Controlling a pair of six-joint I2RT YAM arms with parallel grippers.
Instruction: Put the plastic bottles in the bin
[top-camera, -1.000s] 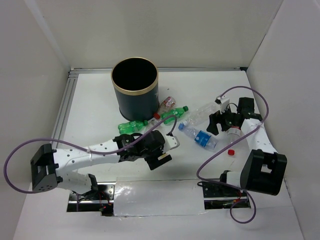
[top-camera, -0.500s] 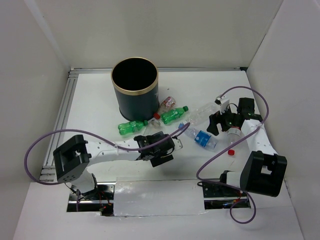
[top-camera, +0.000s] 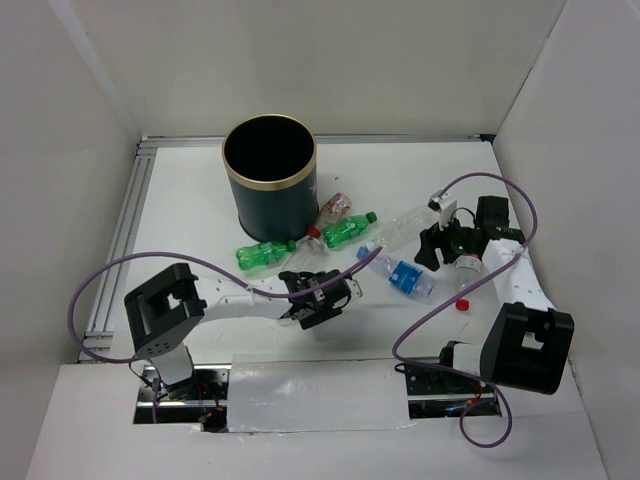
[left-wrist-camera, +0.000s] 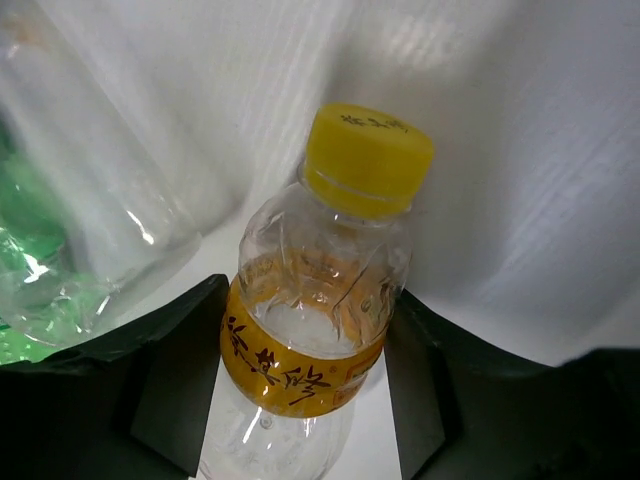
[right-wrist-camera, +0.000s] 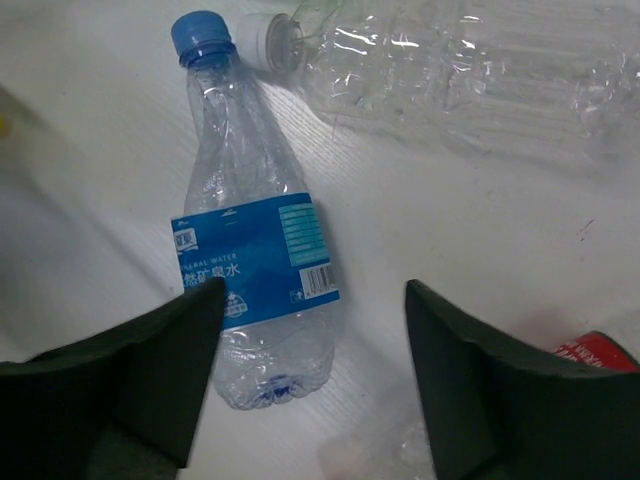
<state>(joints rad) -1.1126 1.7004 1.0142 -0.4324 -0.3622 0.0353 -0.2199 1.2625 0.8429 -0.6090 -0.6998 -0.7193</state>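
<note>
My left gripper should rise next and carry the yellow-capped bottle outward over the bin's opening (top-camera: 270, 150) to let it go, because the bin's gold rim stands above the table.
My left gripper (top-camera: 322, 300) lies low on the table in front of the bin (top-camera: 272, 212), a tall dark cylinder with a gold rim. In the left wrist view its jaws press both sides of a clear plastic bottle (left-wrist-camera: 318, 300) with a yellow cap and yellow label, so the left gripper (left-wrist-camera: 305, 335) is shut on it. My right gripper (top-camera: 428, 250) hovers open at the right. A blue-label bottle (right-wrist-camera: 255, 260) lies on the table by its left finger (right-wrist-camera: 150, 370); the right gripper (right-wrist-camera: 312, 300) holds nothing. Two green bottles (top-camera: 262, 254) (top-camera: 348, 229) lie in front of the bin.
A large crumpled clear bottle (top-camera: 405, 228) lies beyond the blue-label bottle (top-camera: 400, 273). A small red-label bottle (top-camera: 335, 208) rests against the bin's right side. A red-capped clear bottle (top-camera: 462, 303) lies near the right arm. White walls enclose the table on three sides.
My left arm swung forward and right, lowered over the yellow-label bottle, and its jaws closed on it. The right gripper's jaws narrowed a little; that arm stayed in place.
</note>
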